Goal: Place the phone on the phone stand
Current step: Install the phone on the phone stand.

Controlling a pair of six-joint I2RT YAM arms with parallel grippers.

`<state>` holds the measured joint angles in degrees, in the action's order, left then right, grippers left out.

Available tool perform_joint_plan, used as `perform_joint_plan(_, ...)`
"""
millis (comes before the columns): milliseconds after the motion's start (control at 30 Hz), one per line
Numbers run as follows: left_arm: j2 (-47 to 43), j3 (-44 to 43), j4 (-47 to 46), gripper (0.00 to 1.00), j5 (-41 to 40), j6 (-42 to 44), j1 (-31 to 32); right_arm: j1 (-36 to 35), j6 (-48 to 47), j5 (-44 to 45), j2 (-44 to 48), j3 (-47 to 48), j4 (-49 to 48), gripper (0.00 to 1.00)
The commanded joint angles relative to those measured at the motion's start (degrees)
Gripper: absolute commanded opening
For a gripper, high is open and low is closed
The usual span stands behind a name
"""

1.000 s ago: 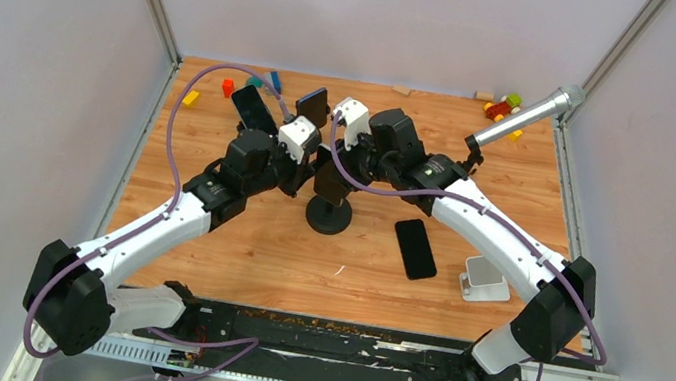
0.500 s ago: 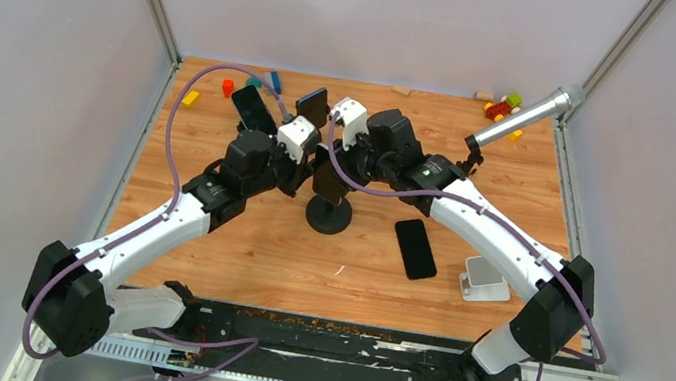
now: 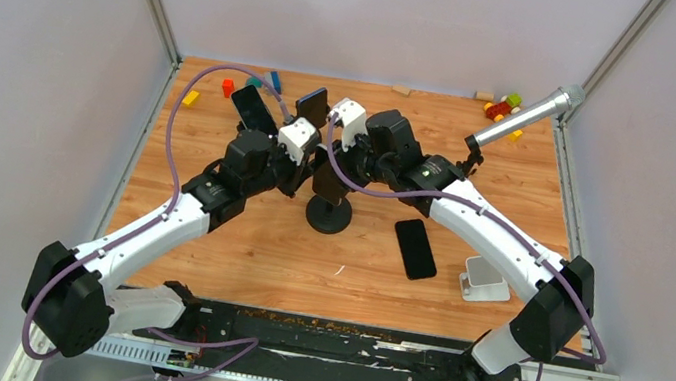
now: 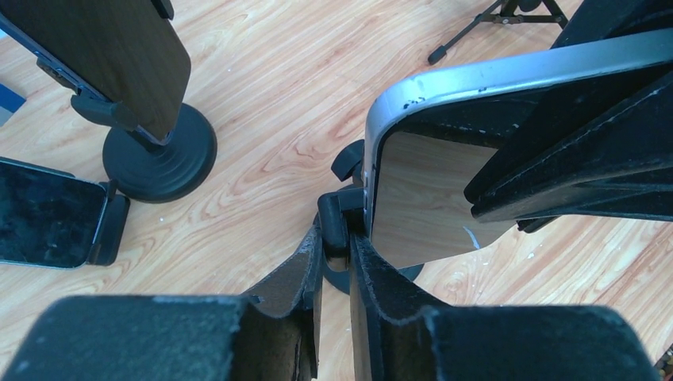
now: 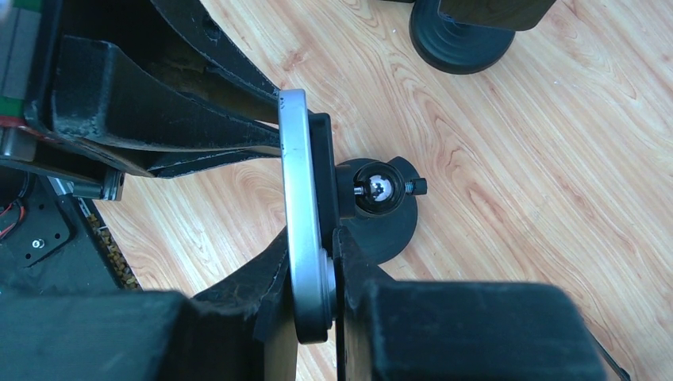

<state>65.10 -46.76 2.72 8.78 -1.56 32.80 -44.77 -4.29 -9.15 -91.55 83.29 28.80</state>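
My right gripper shifts its phone outward toward the other phones on stands next, then opens off its silver edge, as it sits flush along the black cradle (image 3: 330, 178) (image 5: 323, 182).
A silver-edged phone (image 3: 327, 175) stands upright against the cradle of the black phone stand (image 3: 329, 214) at the table's middle. My right gripper (image 3: 346, 166) is shut on the phone's silver edge (image 5: 305, 222) from the right. In the right wrist view the stand's ball joint (image 5: 376, 189) and round base (image 5: 394, 235) sit just behind the phone. My left gripper (image 3: 309, 174) comes from the left. In the left wrist view its fingertips (image 4: 337, 238) are closed on the stand's black side clamp (image 4: 332, 221), beside the phone's glossy screen (image 4: 417, 202).
Two other phones on stands (image 3: 253, 108) (image 3: 312, 104) are behind my left arm. A loose black phone (image 3: 415, 249) and a white holder (image 3: 484, 279) lie at the right. A silver cylinder on a tripod (image 3: 527, 116) and toy blocks (image 3: 503, 105) (image 3: 191, 98) are at the back.
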Motion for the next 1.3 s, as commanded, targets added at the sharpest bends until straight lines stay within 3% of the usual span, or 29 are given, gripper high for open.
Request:
perform_joint_plan(0, -3.6, 0.3, 4.5, 0.24, 19.9, 0.4, 4.3, 4.0, -5.5, 20.2, -7.1, -3.5, -2.1, 0.0)
perform_joint_plan(267, -4.5, 0.0, 6.8, 0.36, 18.9, 3.0, 4.2, 4.1, -5.6, 16.9, -7.1, -3.1, -2.0, 0.0)
perform_joint_plan(867, -3.9, -0.7, 7.1, 0.45, 18.2, 3.5, 3.6, 5.4, -6.1, 1.4, -6.3, -3.3, -2.8, 0.0)
perform_joint_plan(1133, -3.3, -1.6, 8.0, 0.47, 18.3, 4.1, 2.2, 5.7, -7.2, -0.8, -6.0, -3.8, -3.7, 0.0)
perform_joint_plan(1267, -3.9, -3.6, 10.1, 0.56, 16.0, 5.4, 1.4, 5.8, -8.5, -2.5, -5.6, -3.0, -2.2, 0.04)
